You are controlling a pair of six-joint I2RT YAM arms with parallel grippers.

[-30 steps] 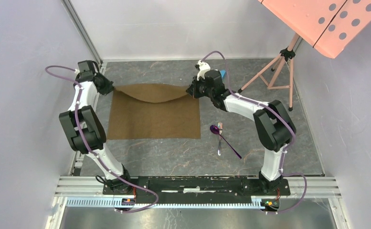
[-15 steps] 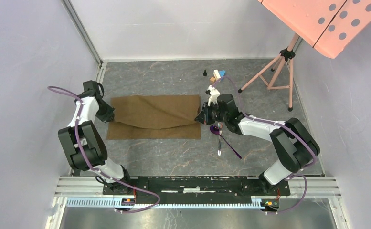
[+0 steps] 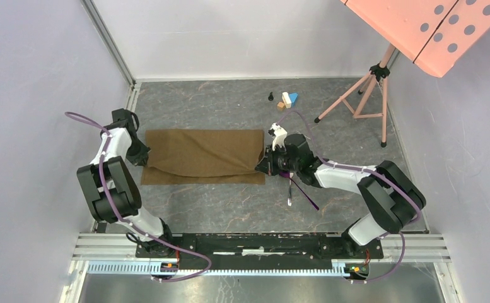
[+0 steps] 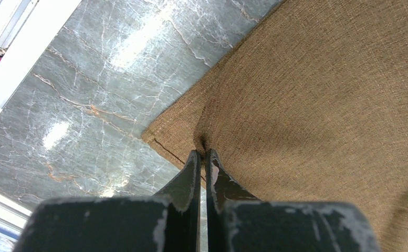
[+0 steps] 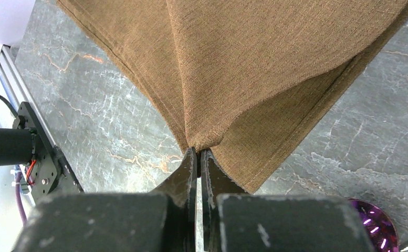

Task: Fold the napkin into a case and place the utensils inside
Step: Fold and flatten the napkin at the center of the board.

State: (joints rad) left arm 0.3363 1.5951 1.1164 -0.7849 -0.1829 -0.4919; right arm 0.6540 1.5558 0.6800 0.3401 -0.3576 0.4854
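Next, my left gripper pulls the pinched flap back toward the lower napkin layer's near corner (image 3: 144,181) (image 4: 153,135) and releases the napkin there, since that corner still shows uncovered.
The brown napkin (image 3: 201,154) lies on the table, its far half folded over toward the near edge. My left gripper (image 3: 145,158) is shut on the napkin's (image 4: 317,89) left corner, and the pinch shows in the left wrist view at the gripper (image 4: 203,153). My right gripper (image 3: 259,167) is shut on the right corner of the napkin (image 5: 254,58), seen in the right wrist view with that gripper (image 5: 198,151) on the cloth. The purple spoon (image 3: 304,193) and silver fork (image 3: 289,191) lie just right of the napkin, partly hidden under my right arm. The spoon bowl (image 5: 375,228) and a sliver of the fork show in the right wrist view.
Small coloured blocks (image 3: 286,99) and a dark small piece (image 3: 270,96) sit at the back of the table. A pink tripod stand (image 3: 368,88) rises at the back right. Walls close in on both sides.
Both grippers have carried the napkin's far edge toward the near edge and lowered it, folding the cloth over itself. The right arm now covers the tops of the utensils.
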